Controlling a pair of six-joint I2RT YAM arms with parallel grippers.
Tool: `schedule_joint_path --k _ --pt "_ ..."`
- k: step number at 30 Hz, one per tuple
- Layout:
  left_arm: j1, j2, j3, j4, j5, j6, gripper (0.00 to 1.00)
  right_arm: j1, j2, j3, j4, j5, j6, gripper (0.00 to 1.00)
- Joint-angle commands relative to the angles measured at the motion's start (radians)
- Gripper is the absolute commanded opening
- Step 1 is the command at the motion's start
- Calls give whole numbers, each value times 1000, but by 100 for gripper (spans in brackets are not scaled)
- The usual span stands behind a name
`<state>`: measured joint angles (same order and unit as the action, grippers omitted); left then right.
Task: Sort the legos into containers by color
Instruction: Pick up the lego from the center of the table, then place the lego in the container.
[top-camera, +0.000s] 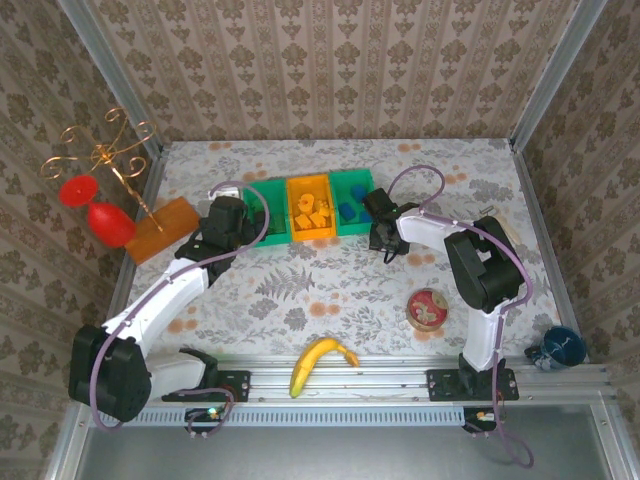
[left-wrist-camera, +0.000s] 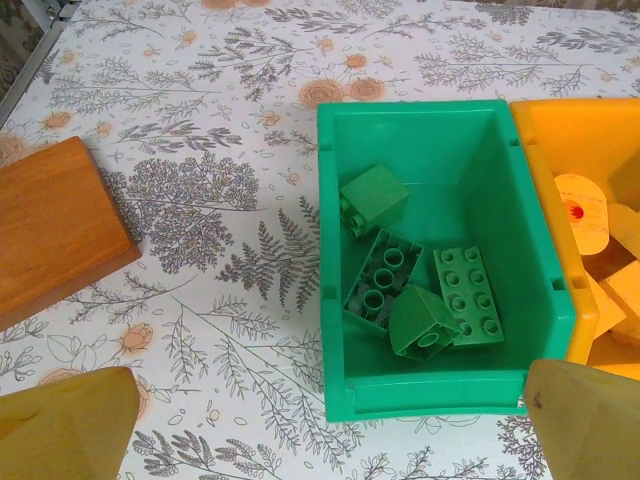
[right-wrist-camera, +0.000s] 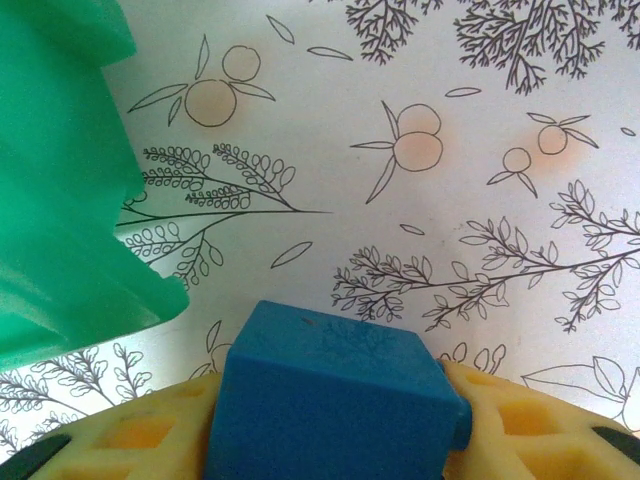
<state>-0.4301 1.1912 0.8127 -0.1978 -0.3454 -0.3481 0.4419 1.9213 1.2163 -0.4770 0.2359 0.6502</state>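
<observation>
The robot's right gripper should lift the blue lego it is holding over the side of the bin next, then release it inside.
The containers are three joined bins in a row: a left green bin (top-camera: 270, 212), an orange bin (top-camera: 310, 208) and a right green bin (top-camera: 350, 203). In the left wrist view the left green bin (left-wrist-camera: 430, 395) holds several green legos (left-wrist-camera: 420, 290), and the orange bin (left-wrist-camera: 560, 140) beside it holds orange-yellow pieces. My left gripper (left-wrist-camera: 325, 420) stands open over that green bin's near wall, with nothing between its fingers. My right gripper (right-wrist-camera: 330, 430) is shut on a blue lego (right-wrist-camera: 330, 390) just above the tablecloth, beside the right green bin (right-wrist-camera: 60, 180). Blue legos (top-camera: 348, 210) lie in that bin.
A flat orange board (top-camera: 160, 229) lies left of the bins. A banana (top-camera: 318, 362) rests near the front rail and a round red-rimmed tin (top-camera: 428, 309) sits front right. A gold stand with red pieces (top-camera: 100, 190) is far left, and a blue object (top-camera: 560, 345) far right.
</observation>
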Motion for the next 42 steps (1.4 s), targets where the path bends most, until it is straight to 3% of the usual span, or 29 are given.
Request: schedule_joint_path --k 1,12,20,25,33,42 --pt "9 4 0 -18 -11 -20 100 -9 -7 -30 11 20 -4 44" --pt "14 -7 -7 -22 -17 -18 100 -8 -83 -57 -11 51 -7 28" --pt "16 -14 -12 -27 -17 -18 100 8 -154 -32 -36 57 -23 23" --pt "23 -33 -20 -33 -23 -18 100 40 -173 48 -51 57 -61 23" --pt "34 -66 -32 -55 -29 -14 100 78 -30 299 -110 60 -149 25" --pt "48 -106 -51 -91 -20 10 100 78 176 567 -177 88 -223 40"
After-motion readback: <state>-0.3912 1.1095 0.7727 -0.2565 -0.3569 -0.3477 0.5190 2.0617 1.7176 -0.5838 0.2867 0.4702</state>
